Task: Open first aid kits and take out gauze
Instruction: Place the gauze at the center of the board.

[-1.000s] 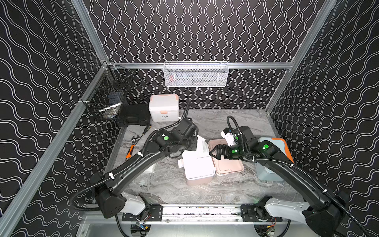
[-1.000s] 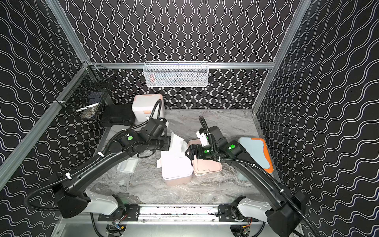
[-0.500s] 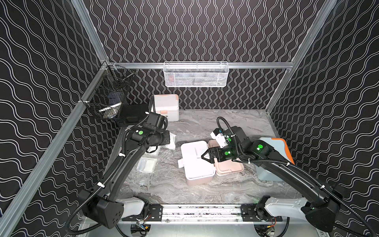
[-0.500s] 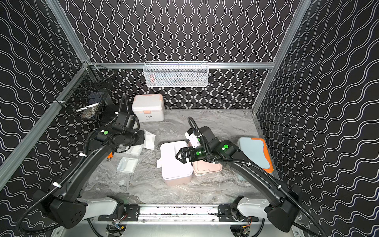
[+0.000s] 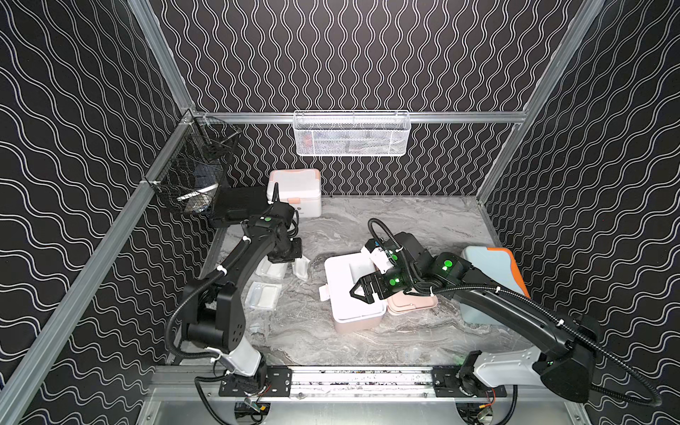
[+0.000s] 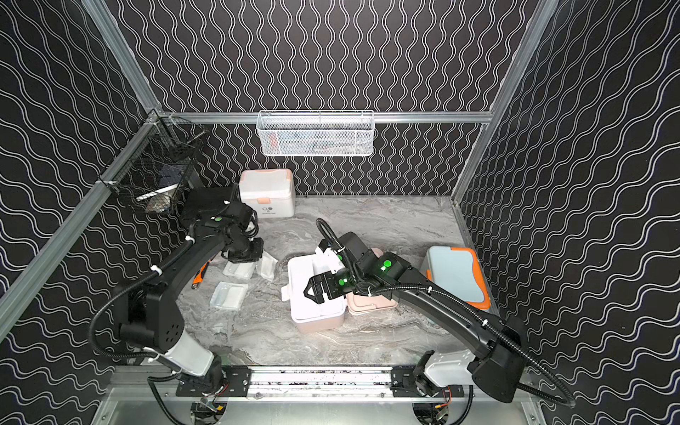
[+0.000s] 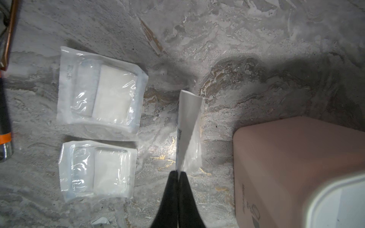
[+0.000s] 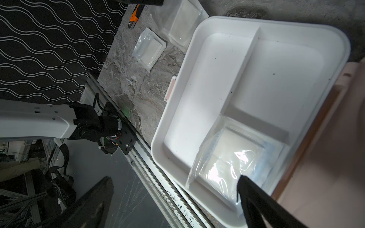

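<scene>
The tabletop beside the flat packets is bare, and that clear spot is just below my left gripper. My left gripper will go down next and let go of the gauze packet there.
The pink first aid kit [image 5: 355,294] lies open mid-table, its pink lid [image 5: 414,303] folded to the right. One gauze packet [image 8: 227,161] lies in a compartment of its white tray [image 8: 276,21]. My right gripper [image 5: 358,292] hovers open over that tray, one fingertip [image 8: 242,178] just above the packet. My left gripper [image 7: 178,173] is shut on the edge of another gauze packet [image 7: 188,130], which hangs edge-on over the table left of the kit. Two more packets [image 7: 100,94] [image 7: 98,169] lie flat beside it. The white kit [image 5: 296,191] and the blue kit [image 5: 493,272] are shut.
A flat black case [image 5: 239,204] sits at the back left under a black wire basket [image 5: 191,180]. A white wire basket [image 5: 351,134] hangs on the back wall. An orange-and-black tool [image 6: 198,279] lies near the left edge.
My left gripper has carried a gauze packet from the open pink kit leftward to the packets on the table. My right gripper has moved left over the kit's tray.
</scene>
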Robot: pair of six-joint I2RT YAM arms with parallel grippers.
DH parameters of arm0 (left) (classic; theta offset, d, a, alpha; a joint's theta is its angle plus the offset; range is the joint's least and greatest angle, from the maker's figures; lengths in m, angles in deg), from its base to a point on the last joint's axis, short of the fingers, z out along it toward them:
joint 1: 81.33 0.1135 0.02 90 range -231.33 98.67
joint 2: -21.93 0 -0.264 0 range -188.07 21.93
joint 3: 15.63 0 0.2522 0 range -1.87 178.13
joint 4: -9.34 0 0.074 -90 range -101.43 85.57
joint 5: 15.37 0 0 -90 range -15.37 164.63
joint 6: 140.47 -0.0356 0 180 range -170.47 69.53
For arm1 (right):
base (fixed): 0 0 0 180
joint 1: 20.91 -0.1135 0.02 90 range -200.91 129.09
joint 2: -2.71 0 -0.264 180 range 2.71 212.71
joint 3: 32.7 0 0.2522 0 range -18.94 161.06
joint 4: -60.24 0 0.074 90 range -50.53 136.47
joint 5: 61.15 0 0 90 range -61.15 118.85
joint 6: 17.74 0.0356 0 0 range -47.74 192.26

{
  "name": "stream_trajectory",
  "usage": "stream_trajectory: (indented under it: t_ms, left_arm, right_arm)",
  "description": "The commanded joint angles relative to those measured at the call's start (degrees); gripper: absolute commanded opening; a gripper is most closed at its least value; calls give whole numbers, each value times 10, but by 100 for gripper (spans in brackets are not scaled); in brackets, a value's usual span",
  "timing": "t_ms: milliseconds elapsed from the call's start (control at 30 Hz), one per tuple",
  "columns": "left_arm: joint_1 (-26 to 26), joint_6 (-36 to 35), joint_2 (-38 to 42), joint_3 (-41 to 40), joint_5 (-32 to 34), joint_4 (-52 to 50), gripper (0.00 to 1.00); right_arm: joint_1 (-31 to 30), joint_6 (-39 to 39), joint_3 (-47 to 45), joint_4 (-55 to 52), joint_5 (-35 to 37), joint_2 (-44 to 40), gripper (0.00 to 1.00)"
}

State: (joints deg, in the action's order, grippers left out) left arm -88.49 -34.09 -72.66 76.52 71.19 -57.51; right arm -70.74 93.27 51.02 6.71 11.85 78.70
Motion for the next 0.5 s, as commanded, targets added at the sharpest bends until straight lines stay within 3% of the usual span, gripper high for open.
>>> stream_trajectory:
  t_ms: [0, 467]
  left_arm:
    - [4, -28, -35, 19, -25, 4, 0]
    - [19, -50, -98, 6, 74, -5, 0]
  right_arm:
    - [-2, -11, -5, 11, 2, -1, 100]
    - [-2, -13, -16, 11, 1, -7, 100]
